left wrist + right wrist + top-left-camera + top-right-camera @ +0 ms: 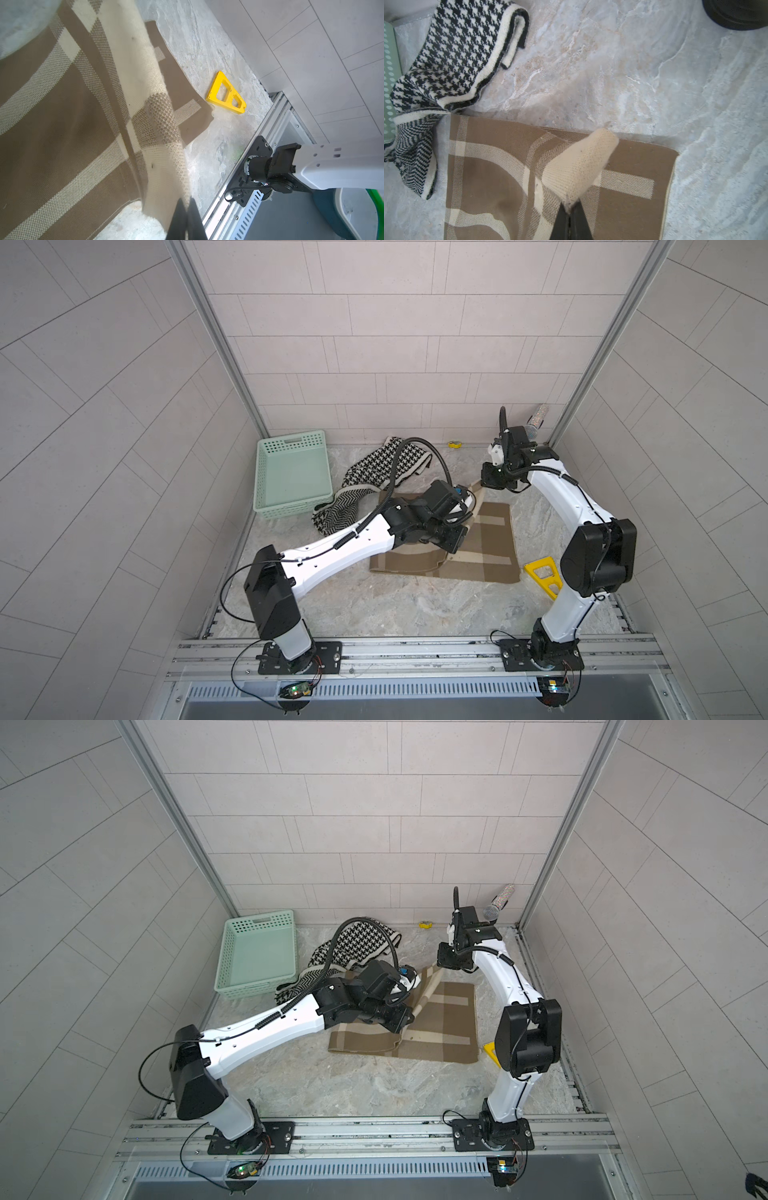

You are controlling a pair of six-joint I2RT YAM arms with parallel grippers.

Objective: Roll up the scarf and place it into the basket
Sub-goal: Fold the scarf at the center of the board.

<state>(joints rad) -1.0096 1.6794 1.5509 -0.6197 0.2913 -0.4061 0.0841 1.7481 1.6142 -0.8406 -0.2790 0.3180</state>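
Note:
The scarf's uncovered near corner (513, 576) (205, 118) is below my left gripper, toward the yellow piece. My left gripper will next bring the end of the fold over, lower it there and release it.
The scarf (490, 547) (449, 1027) is brown with cream plaid stripes and lies mostly flat in the middle of the table. One edge is lifted into a taut strip between both grippers. My left gripper (187, 202) (471, 506) is shut on one end of that raised fold (162, 124). My right gripper (569, 209) (484, 485) is shut on a cream corner (581, 164), held above the flat part of the scarf (492, 176). The mint-green basket (282, 509) (245, 988) stands empty at the back left, apart from both grippers.
A black-and-white houndstooth scarf (374, 472) (456, 58) lies crumpled between the basket and the brown scarf. A yellow triangular plastic piece (544, 574) (226, 95) sits beside the scarf's right front corner. A clear container stands in the back right corner; a small yellow object (455, 444) lies by the back wall.

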